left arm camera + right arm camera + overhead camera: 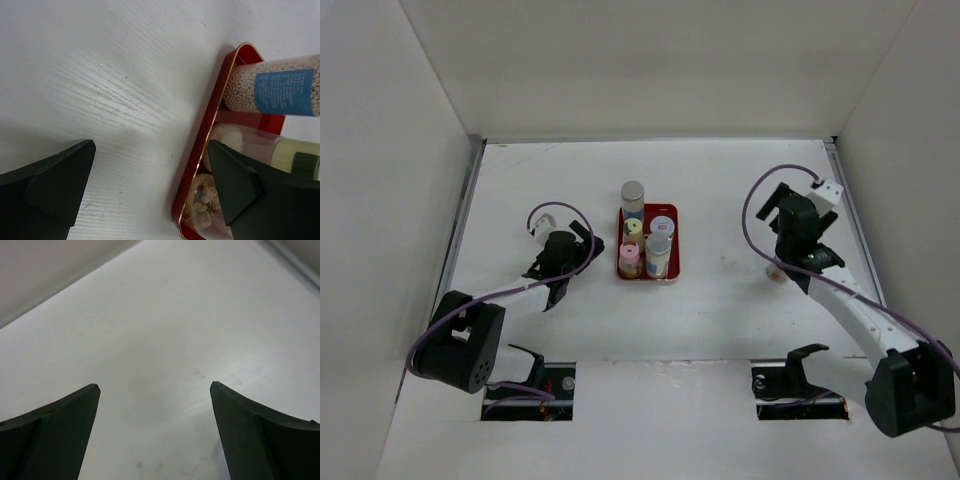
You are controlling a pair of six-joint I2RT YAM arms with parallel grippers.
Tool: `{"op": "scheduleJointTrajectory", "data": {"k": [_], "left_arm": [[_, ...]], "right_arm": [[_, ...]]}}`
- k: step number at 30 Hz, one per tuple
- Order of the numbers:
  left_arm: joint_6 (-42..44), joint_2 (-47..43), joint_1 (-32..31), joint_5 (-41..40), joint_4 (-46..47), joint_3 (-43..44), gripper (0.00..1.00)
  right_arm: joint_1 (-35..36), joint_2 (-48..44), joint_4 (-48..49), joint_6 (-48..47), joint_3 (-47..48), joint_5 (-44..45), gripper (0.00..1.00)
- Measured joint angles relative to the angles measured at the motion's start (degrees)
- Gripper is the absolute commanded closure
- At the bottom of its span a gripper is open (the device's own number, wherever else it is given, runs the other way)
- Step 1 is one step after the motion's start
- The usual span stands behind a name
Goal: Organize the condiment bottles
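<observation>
My right gripper brings its open fingers back and down around the small bottle outside the tray next, as the bottle stands below and back toward my base.
Several condiment bottles stand in a red tray [672, 262] at the table's middle: a grey-capped one [633, 192], a lavender-capped one [663, 225], a yellow-capped one [633, 228], a pink-capped one [630, 252] and another [658, 246]. One more small bottle [776, 272] peeks out from under the right arm. My left gripper [588, 243] is open and empty just left of the tray. In the left wrist view [150, 170] the tray rim [210, 120] and a blue-labelled jar [280, 90] are close. My right gripper [772, 206] is open and empty over bare table [155, 390].
White walls enclose the table on the left, back and right. Metal rails run along the table's left edge [463, 215] and right edge [850, 215]. Purple cables loop over both wrists.
</observation>
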Motion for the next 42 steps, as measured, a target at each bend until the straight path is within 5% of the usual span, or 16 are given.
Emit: {"op": "scheduleJointTrajectory", "data": {"k": [13, 25, 30, 35, 42], "left_arm": [[-0.04, 0.02, -0.33, 0.02, 0.04, 0.0, 0.0], [-0.04, 0.0, -0.37, 0.04, 0.02, 0.0, 0.0], [-0.04, 0.0, -0.39, 0.13, 0.02, 0.0, 0.0], [-0.04, 0.02, -0.61, 0.2, 0.04, 0.0, 0.0], [-0.09, 0.02, -0.61, 0.33, 0.04, 0.0, 0.0]], "right_arm": [[-2.56, -3.32, -9.09, 3.04, -8.44, 7.82, 0.03], [-2.69, -1.75, -8.85, 5.92, -12.57, 3.15, 0.51], [-1.4, -1.79, -9.05, 5.77, -12.17, 2.49, 0.55], [2.21, 3.45, -7.67, 4.68, -6.12, -0.9, 0.54], [6.54, 22.6, 2.14, 3.37, 12.79, -9.88, 0.54]]}}
